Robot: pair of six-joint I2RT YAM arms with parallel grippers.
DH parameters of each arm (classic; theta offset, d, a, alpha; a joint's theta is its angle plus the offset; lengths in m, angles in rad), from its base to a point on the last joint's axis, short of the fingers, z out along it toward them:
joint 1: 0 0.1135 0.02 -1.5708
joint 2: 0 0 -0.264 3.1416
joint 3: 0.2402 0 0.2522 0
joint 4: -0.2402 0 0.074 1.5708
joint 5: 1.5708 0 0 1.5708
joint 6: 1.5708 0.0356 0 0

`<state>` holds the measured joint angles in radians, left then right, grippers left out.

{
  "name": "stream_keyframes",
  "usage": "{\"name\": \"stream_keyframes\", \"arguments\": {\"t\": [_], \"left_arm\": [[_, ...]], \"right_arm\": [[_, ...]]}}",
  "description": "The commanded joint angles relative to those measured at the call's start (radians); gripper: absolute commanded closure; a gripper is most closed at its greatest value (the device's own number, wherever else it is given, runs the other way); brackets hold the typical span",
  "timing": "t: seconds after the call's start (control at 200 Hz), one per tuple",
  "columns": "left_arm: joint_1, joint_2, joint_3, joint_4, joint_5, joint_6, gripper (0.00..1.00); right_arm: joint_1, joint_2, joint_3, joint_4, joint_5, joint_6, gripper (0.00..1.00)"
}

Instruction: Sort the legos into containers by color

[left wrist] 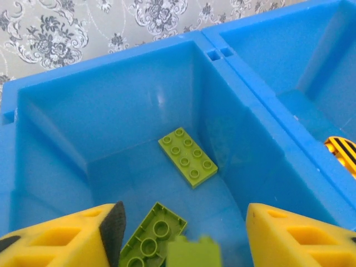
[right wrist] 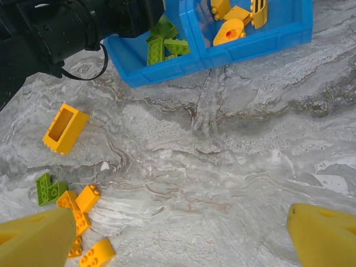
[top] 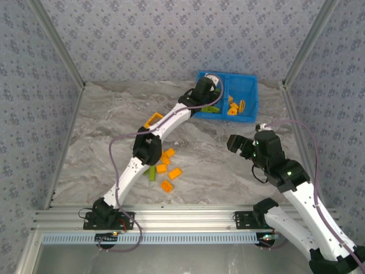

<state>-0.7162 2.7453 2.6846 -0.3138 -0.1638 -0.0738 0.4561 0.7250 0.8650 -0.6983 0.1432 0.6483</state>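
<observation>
Next, my right gripper moves across the bare table and down onto the orange open frame's long side (right wrist: 72, 133) facing the bin, since the frame's hollow admits a finger.
My left gripper (left wrist: 184, 222) hangs open inside the left compartment of the blue bin (left wrist: 111, 105). A blurred lime green brick (left wrist: 194, 255) lies loose between its fingers, touching neither pad. Under it are an upside-down green brick (left wrist: 150, 239) and a flat green brick (left wrist: 187, 157). In the top view this gripper (top: 205, 88) sits over the bin (top: 246, 80), whose right compartment holds orange pieces (top: 234, 108). Several orange bricks (top: 169, 162) and green ones lie mid-table. My right gripper (right wrist: 181, 233) stands open above bare table.
An orange open frame (right wrist: 65, 128) lies alone left of the bin. Two green bricks (right wrist: 49, 188) and orange bricks (right wrist: 83, 203) sit beyond my right gripper's left finger. The left arm (top: 165, 123) stretches diagonally across the table. Patterned walls close in the sides.
</observation>
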Motion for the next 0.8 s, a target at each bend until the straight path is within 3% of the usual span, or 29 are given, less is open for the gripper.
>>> {"name": "stream_keyframes", "arguments": {"t": [0.0, 0.175, 0.275, 0.44, 0.58, 0.795], "left_arm": [[-0.008, -0.047, 0.044, 0.015, 0.026, 0.000, 0.35], [-0.009, -0.198, 0.032, -0.077, 0.041, -0.030, 0.29], [-0.002, -0.352, -0.070, -0.118, 0.068, -0.075, 0.25], [0.019, -0.735, -0.571, -0.037, 0.056, -0.077, 0.21], [0.056, -1.091, -1.045, 0.061, -0.045, -0.050, 0.19], [0.111, -1.537, -1.533, -0.044, -0.138, -0.082, 0.14]], "right_arm": [[-0.001, 0.032, 0.037, 0.017, 0.012, -0.048, 0.00], [0.002, 0.087, 0.038, 0.064, -0.016, -0.074, 0.00], [0.016, 0.150, 0.042, 0.130, -0.083, -0.143, 0.00], [0.099, 0.371, 0.160, 0.135, -0.122, -0.198, 0.00], [0.157, 0.646, 0.315, 0.165, -0.203, -0.197, 0.00], [0.214, 1.182, 0.784, 0.081, -0.195, -0.093, 0.05]]}}
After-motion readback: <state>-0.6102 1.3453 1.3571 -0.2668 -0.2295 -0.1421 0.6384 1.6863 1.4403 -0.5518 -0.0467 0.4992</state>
